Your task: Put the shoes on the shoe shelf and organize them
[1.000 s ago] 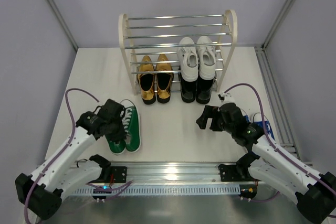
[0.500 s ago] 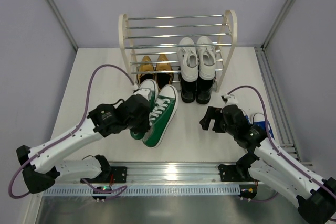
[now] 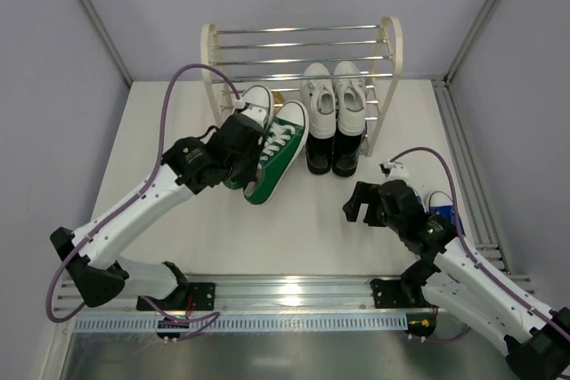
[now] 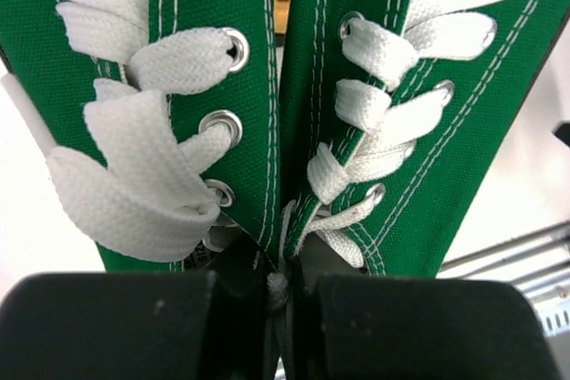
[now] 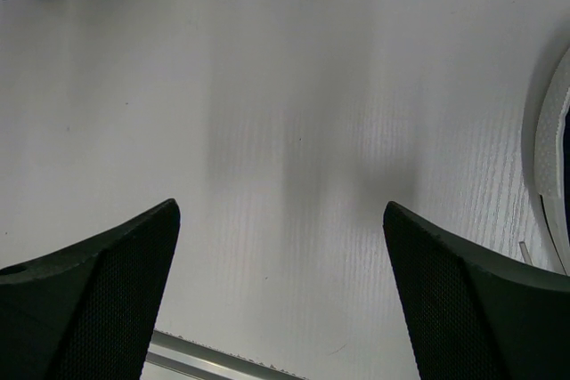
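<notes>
My left gripper moves outward next, turns the green sneakers straight and releases them beside the white sneakers, since the free rods there lie outward of it.
My left gripper is shut on the pair of green canvas sneakers, pinching their inner collars together, and holds them raised in front of the shoe shelf's left half, toes toward the rods. In the left wrist view the green sneakers with white laces fill the frame above the closed gripper. White sneakers sit on the shelf's right side, with black dress shoes below them. The gold loafers are mostly hidden behind the green pair. My right gripper is open and empty over the table; it also shows in the right wrist view.
A blue sneaker lies at the right of the table, partly behind the right arm; its white sole edge shows in the right wrist view. The upper chrome rods of the shelf carry nothing. Grey walls enclose the table.
My left gripper has lifted the green sneakers from the table's near left and carried them forward and right to the shelf's left front. The right gripper has drifted slightly nearer.
</notes>
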Tool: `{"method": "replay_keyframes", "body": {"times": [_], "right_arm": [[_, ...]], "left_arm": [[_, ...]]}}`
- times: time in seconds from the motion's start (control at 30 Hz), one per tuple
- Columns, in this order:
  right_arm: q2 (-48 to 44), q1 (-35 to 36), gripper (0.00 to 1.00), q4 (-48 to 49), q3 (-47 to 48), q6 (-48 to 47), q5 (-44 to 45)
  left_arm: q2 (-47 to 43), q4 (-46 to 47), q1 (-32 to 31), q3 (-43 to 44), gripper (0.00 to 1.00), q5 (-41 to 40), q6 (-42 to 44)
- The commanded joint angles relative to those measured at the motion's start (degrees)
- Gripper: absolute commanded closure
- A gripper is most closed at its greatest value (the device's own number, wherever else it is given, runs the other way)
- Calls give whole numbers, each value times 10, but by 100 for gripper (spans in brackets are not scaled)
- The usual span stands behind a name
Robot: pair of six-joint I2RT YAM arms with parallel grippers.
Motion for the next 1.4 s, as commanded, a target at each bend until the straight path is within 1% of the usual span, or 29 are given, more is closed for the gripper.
{"method": "replay_keyframes", "body": {"times": [0.0, 0.17, 0.23, 0.4, 0.57, 0.77, 0.83, 1.07, 1.17, 1.37], "right_arm": [[-13, 3, 5, -3, 24, -3, 11], [-22, 2, 4, -4, 16, -3, 13], [-24, 2, 4, -4, 12, -3, 13], [-27, 2, 4, -3, 8, -4, 11], [-30, 3, 5, -3, 10, -5, 10], [-47, 3, 4, -16, 12, -4, 15], [-52, 2, 4, -22, 10, -4, 18], [-66, 2, 4, -34, 7, -2, 20], [-70, 3, 4, -36, 8, -1, 21], [-69, 3, 5, -36, 10, -2, 23]], "left_arm": [[20, 76, 31, 63, 100, 1, 34], [45, 100, 59, 72, 100, 15, 37], [52, 112, 81, 72, 100, 20, 38], [73, 161, 97, 90, 100, 4, 50], [137, 171, 120, 158, 100, 11, 53], [225, 149, 144, 232, 100, 19, 50], [240, 146, 157, 249, 100, 20, 41], [244, 194, 164, 252, 100, -31, 25], [237, 209, 164, 253, 100, -39, 25], [255, 203, 164, 275, 100, -42, 29]]}}
